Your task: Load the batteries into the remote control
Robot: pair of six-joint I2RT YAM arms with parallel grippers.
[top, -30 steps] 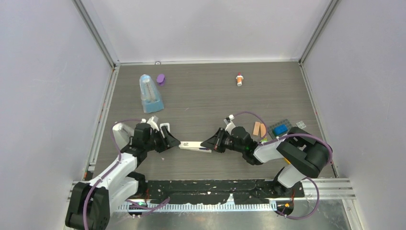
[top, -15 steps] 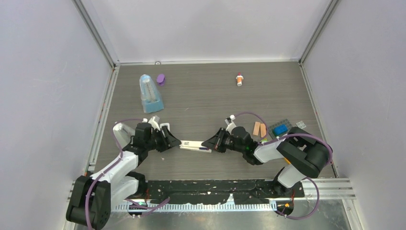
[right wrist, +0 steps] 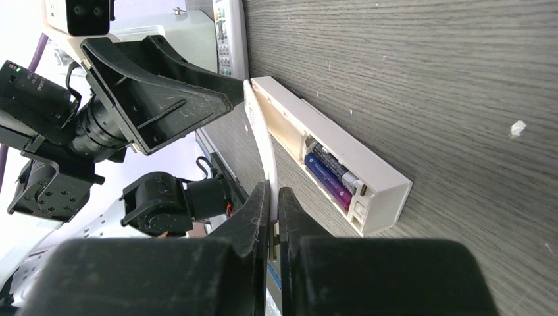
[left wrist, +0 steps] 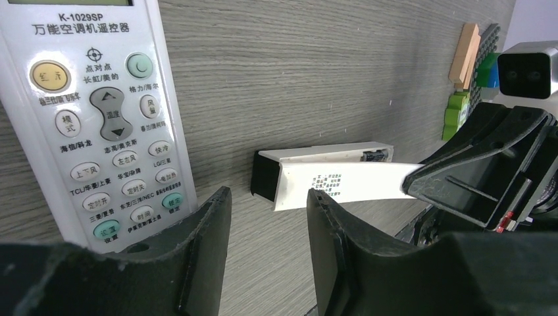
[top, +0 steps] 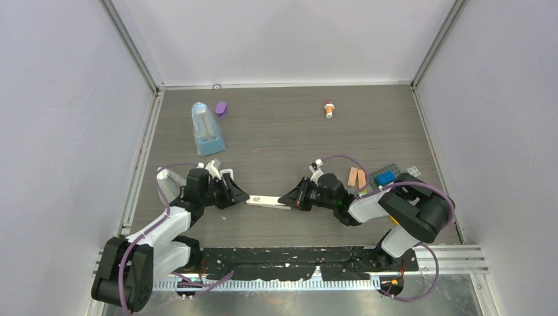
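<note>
My right gripper should bring the cover toward the right in the wrist view, onto the uncovered compartment (right wrist: 327, 176), and let go of it, because both batteries are still exposed.
The remote control (left wrist: 99, 118), a white handset with rows of buttons, lies face up just left of my left gripper (left wrist: 268, 194); it shows edge-on in the right wrist view (right wrist: 227, 33). A narrow white bar (right wrist: 368, 172) with a black tip (left wrist: 265, 176) lies between the grippers. Its compartment is uncovered and holds a dark battery (right wrist: 329, 166) and a purple battery (right wrist: 327, 182). My right gripper (right wrist: 273, 189) is shut on a thin white printed cover (left wrist: 342, 184) raised over the bar. The left gripper (top: 240, 196) is open and holds nothing, its tips at the cover's free end.
At the back left stand a clear blue box (top: 207, 128) and a purple cap (top: 221, 108). A red-and-white capped little bottle (top: 329, 108) lies at the back middle. Two wooden blocks (top: 356, 176) and a studded plate with a blue brick (top: 385, 176) sit by the right arm.
The left gripper's jaws have narrowed a little. The right gripper keeps its hold on the cover, and the bar has barely moved.
</note>
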